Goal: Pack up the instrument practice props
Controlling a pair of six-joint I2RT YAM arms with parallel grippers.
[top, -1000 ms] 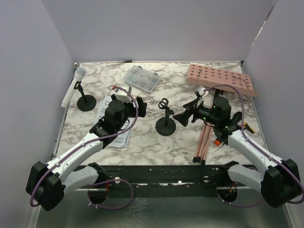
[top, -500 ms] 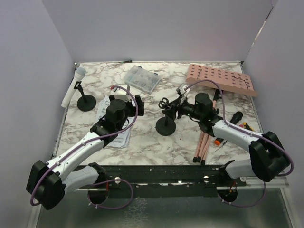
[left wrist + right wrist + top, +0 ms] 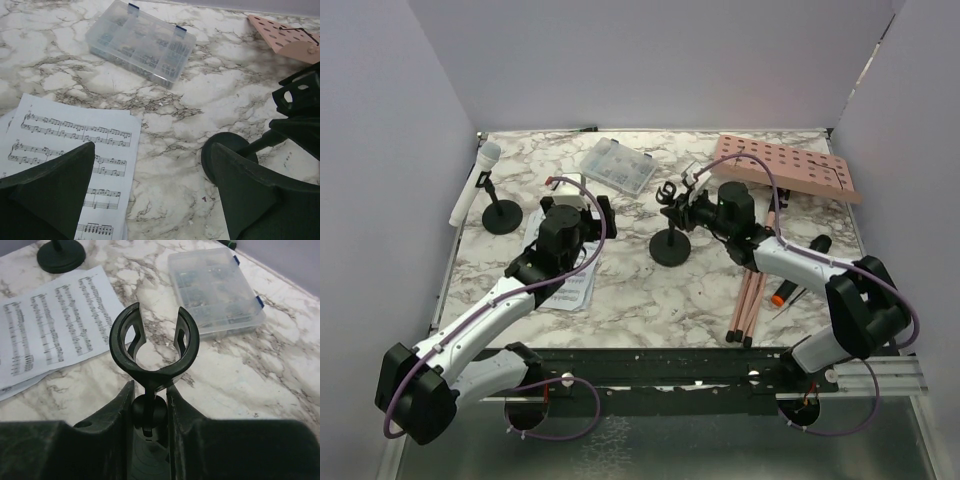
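I should move my right gripper outward first and then open it. The mic holder will then get into the empty gap between the box with sections and the pink perforated board.
In the middle of the table stands a black round-based mic holder (image 3: 670, 247), its empty clip (image 3: 152, 367) upright. My right gripper (image 3: 680, 210) (image 3: 150, 405) is shut on the joint just under that clip. My left gripper (image 3: 582, 204) (image 3: 150, 200) hangs open over the edge of the white sheet-music pages (image 3: 565, 285) (image 3: 75, 135), holding nothing. A white microphone (image 3: 477, 180) rests in the second holder (image 3: 502, 216) at the far left. The pink perforated board (image 3: 785, 168) lies at the back right, its thin pink legs (image 3: 752, 295) near the front.
A clear plastic compartment box (image 3: 618, 165) (image 3: 140, 42) (image 3: 215, 287) sits at the back centre. A small orange-tipped item (image 3: 777, 298) lies beside the pink legs. Grey walls close in the left, back and right sides.
My right arm swung left from the pink legs to the middle mic holder and its jaws closed on the holder under the clip. The left gripper drifted slightly back, still open.
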